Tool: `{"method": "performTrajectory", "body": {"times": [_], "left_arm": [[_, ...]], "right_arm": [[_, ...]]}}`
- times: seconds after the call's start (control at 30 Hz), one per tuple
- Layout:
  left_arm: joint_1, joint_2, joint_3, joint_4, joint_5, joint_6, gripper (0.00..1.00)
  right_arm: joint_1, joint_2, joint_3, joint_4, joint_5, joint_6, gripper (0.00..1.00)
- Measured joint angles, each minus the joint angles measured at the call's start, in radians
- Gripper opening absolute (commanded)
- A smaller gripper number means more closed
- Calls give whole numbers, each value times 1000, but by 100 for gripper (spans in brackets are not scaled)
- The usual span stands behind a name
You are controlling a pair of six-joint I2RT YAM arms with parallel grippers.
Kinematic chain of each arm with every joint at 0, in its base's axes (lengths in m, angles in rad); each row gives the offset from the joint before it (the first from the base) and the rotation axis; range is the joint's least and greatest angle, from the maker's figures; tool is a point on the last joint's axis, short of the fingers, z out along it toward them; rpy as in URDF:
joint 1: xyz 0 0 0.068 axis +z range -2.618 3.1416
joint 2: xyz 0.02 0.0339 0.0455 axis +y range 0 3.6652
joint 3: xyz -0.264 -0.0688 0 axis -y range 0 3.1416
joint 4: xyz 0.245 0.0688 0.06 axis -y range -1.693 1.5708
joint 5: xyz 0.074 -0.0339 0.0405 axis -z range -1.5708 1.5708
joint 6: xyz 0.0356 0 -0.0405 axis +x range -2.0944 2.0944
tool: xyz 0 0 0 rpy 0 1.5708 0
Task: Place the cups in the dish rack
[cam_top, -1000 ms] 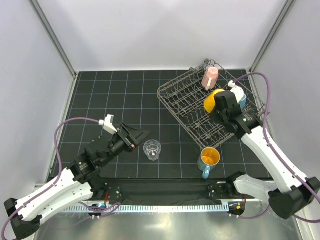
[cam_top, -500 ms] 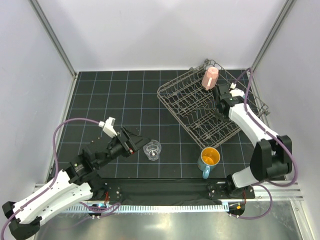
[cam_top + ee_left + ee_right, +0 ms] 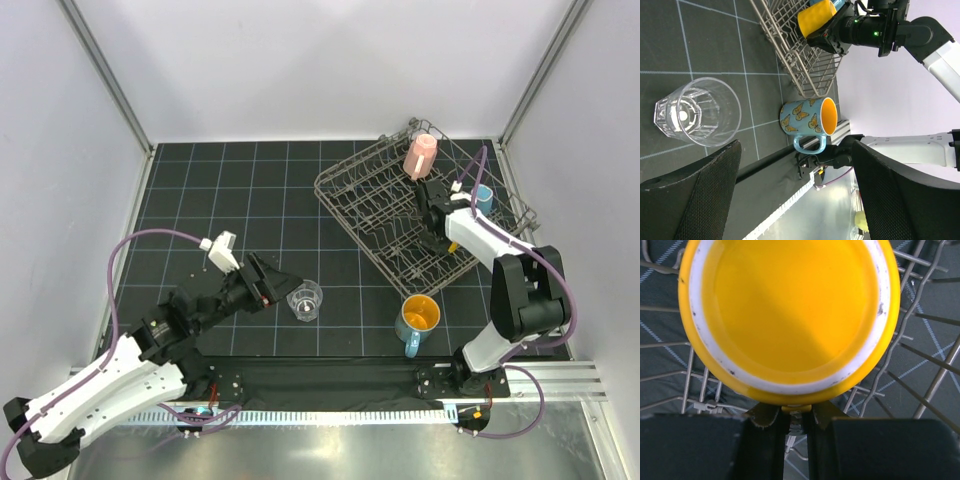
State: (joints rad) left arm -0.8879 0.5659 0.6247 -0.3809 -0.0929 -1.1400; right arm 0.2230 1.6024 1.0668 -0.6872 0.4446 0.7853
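My left gripper swings past the tumbler next, onto the facing rim of the butterfly mug, which lies, still unracked, to the gripper's right in the top view.
The yellow mug fills the right wrist view, bottom towards the camera, over the grey wire dish rack. My right gripper is shut on its handle; from the left wrist view the mug hangs tilted just above the rack. In the top view the right gripper covers the mug. The pink cup and the blue mug with a white inside sit in the rack. My left gripper is open, just left of the clear glass tumbler, which lies ahead of its fingers.
The blue butterfly mug with an orange inside stands upright on the black gridded mat in front of the rack, also in the left wrist view. White walls with metal posts close the back and sides.
The right arm has folded inward and carried the yellow mug slightly right and to the front over the rack; the arm now covers it from above. The left gripper has barely shifted.
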Motion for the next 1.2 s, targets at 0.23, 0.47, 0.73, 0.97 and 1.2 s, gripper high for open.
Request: {"method": "performTrajectory", "body": {"times": [0.23, 0.47, 0.73, 0.97, 1.2], "left_arm": [[0, -7, 0, -6, 7, -4, 87], [0, -32, 0, -6, 7, -23, 87], [0, 5, 26, -27, 8, -43, 87], [-2, 156, 123, -35, 34, -60, 69], [-195, 461, 360, -51, -54, -29, 68]], "right_arm": [[-3, 15, -29, 61, 10, -8, 19], [-5, 7, -92, 98, -11, -26, 47], [4, -101, -132, 92, -56, -72, 65], [65, -338, -155, 50, -91, -119, 73], [105, -526, -141, -42, -138, -204, 73]]}}
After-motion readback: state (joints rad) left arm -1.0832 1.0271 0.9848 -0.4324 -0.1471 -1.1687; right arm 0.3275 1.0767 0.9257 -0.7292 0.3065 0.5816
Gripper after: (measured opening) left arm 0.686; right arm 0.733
